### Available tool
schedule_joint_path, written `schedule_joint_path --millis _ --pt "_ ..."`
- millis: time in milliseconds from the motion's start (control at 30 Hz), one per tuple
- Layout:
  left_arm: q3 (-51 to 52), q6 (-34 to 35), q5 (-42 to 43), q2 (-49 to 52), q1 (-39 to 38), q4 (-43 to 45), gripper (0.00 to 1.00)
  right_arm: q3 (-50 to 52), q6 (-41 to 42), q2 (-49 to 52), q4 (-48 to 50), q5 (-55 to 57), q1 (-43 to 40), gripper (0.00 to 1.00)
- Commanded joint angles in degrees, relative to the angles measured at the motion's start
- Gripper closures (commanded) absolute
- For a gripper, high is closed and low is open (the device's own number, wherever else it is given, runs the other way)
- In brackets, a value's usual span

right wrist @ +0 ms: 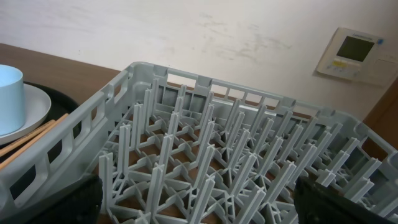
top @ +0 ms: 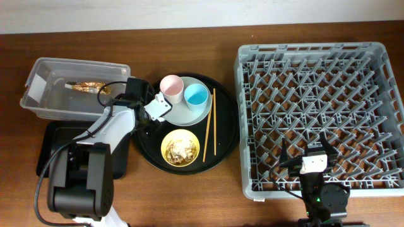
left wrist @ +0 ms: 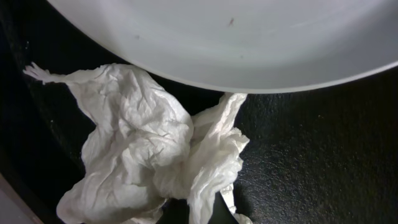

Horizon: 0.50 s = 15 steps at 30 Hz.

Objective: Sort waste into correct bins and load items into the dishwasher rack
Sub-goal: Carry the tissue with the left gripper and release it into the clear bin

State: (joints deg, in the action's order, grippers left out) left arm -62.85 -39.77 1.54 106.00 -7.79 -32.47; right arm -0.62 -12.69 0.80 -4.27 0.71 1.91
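The clear tub already holds a wrapper. So my left gripper lifts next, moves over the bottom of the tub beside that wrapper point(top: 88, 100) and releases the tissue.
A crumpled white tissue point(left wrist: 143, 155) lies on the round black tray point(left wrist: 323, 143) just beside the pale grey plate point(left wrist: 236, 43). My left gripper point(top: 146, 118) is down on it and shut on its near folds; its fingers are hidden by the tissue. On the plate point(top: 189, 112) stand a pink cup point(top: 171, 85) and a light-blue cup point(top: 196, 95). A yellow bowl point(top: 180, 147) holds beige scraps, with chopsticks point(top: 210, 123) to its right. My right gripper point(right wrist: 199, 205) hangs open over the front of the grey dishwasher rack point(top: 319, 113), holding nothing.
A clear tub point(top: 44, 94) at the far left holds a brown-gold wrapper point(top: 87, 87). A shallow black rectangular tray point(top: 53, 142) lies in front of it, partly under my left arm. The rack's upright pegs point(right wrist: 205, 149) fill the right wrist view.
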Motion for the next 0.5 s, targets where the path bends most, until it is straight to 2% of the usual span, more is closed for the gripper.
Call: schedule_joint_path --millis 0,67,133,233,300,467 --pt "-1.68 3.39 4.07 -2.73 0.28 -0.17 1.0 0.31 -0.39 -0.33 -0.39 -0.09 0.33 0.02" --pt "-2.62 5.51 7.74 -7.28 0.31 -0.07 1.0 0.31 -0.39 -0.33 -0.39 -0.09 0.33 0.02" --pt "-4.55 8.68 7.67 -12.57 0.35 0.35 1.0 0.31 -0.39 -0.33 -0.39 -0.09 0.33 0.01" --pt "-5.46 15.63 3.1 -19.52 1.14 4.61 1.0 0.31 -0.39 -0.33 -0.39 -0.09 0.33 0.02" --pt "-5.46 21.88 -0.17 -20.41 4.04 7.54 1.0 0.31 -0.39 -0.33 -0.39 -0.09 0.33 0.02" --pt "-5.46 32.11 -0.5 -18.62 14.19 9.77 1.0 0.31 -0.39 -0.33 -0.39 -0.09 0.33 0.02"
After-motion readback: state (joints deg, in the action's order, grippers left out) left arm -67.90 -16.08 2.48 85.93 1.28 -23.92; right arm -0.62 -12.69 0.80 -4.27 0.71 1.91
